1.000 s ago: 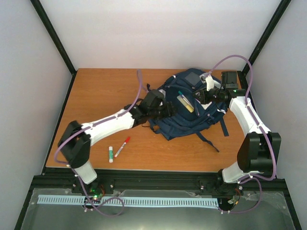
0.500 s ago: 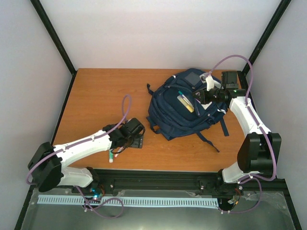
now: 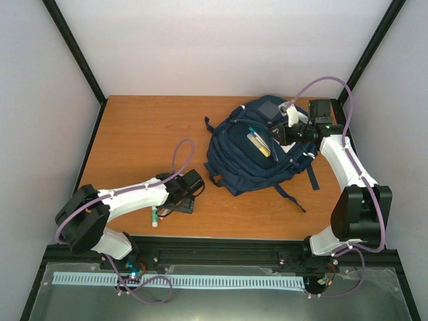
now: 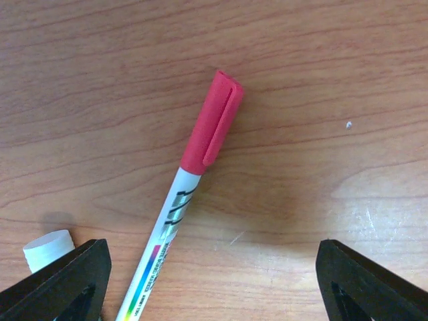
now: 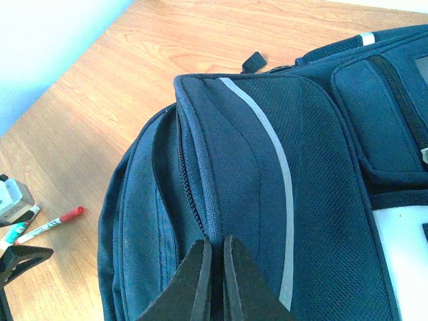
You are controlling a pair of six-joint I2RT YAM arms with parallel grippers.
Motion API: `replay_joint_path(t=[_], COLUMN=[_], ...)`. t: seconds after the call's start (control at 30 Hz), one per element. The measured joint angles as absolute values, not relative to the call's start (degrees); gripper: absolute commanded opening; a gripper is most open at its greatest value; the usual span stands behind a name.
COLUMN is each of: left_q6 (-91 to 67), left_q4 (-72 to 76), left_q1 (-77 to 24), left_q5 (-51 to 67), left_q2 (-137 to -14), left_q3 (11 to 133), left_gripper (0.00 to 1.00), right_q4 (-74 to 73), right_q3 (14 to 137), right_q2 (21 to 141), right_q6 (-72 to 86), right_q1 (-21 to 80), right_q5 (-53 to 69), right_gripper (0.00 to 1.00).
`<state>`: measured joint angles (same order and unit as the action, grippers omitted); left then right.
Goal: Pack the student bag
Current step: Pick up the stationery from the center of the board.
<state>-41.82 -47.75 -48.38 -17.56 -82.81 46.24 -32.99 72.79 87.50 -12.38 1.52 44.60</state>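
Note:
My left gripper lowers and draws its fingers in around the marker's white body [image 4: 176,208] just behind the red cap next, as the marker [image 4: 194,174] still lies on the table below its open fingers.
The navy-blue student bag [image 3: 257,150] lies at the back right of the table. A teal-tipped pen [image 3: 253,132] and a pale tube [image 3: 261,146] stick out of its open pocket. My right gripper [image 3: 282,134] is shut on the bag's zipper edge [image 5: 212,221], with the jaws pressed together on the fabric. My left gripper [image 4: 210,287] is open, low over the table near the front edge. A red-capped white marker [image 4: 194,174] lies between its fingers [image 4: 60,281], nearer the left one. In the top view the left gripper [image 3: 184,196] hides the marker.
A green glue stick [image 3: 154,215] with white ends lies just left of the marker, and its cap shows in the left wrist view [image 4: 47,244]. The bag's dark straps [image 3: 294,197] trail toward the front. The enclosure's walls and black posts bound the wooden table [image 3: 140,134].
My left arm swung away from the bag to the front of the table and settled low over the marker. The right arm and the bag have not moved.

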Motion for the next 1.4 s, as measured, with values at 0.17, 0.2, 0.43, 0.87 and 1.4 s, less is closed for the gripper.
replay_joint_path(t=[0.17,0.2,0.43,0.87,1.4], left_q6=[-41.8,-41.8,-41.7,-40.2,-43.9], left_q4=[-46.7,-46.4,-43.4,-39.1,-38.8], left_q1=[-47.6,-47.5,-46.4,-46.1,-53.8], left_q5=[-16.1,-15.7,-11.3,-3.3,-5.8], left_q2=[-82.9,-82.9,-83.5,-83.2,-88.3], left_q3=[45.6,45.4,42.7,41.9,46.5], left_gripper=[0.88,0.89,0.9,0.67,0.55], right_q4=[-33.0,-33.0,-33.0,-33.0,-33.1], right_q3=[72.8,72.8,72.8,72.8,72.8], right_q2=[87.5,87.5,87.5,87.5,87.5], right_q6=[-12.4,-12.4,-12.4,-12.4,-12.4], right_q1=[1.5,1.5,1.5,1.5,1.5], right_q5=[44.6,44.6,44.6,44.7,44.8], right_gripper=[0.03,0.03,0.03,0.03,0.03])
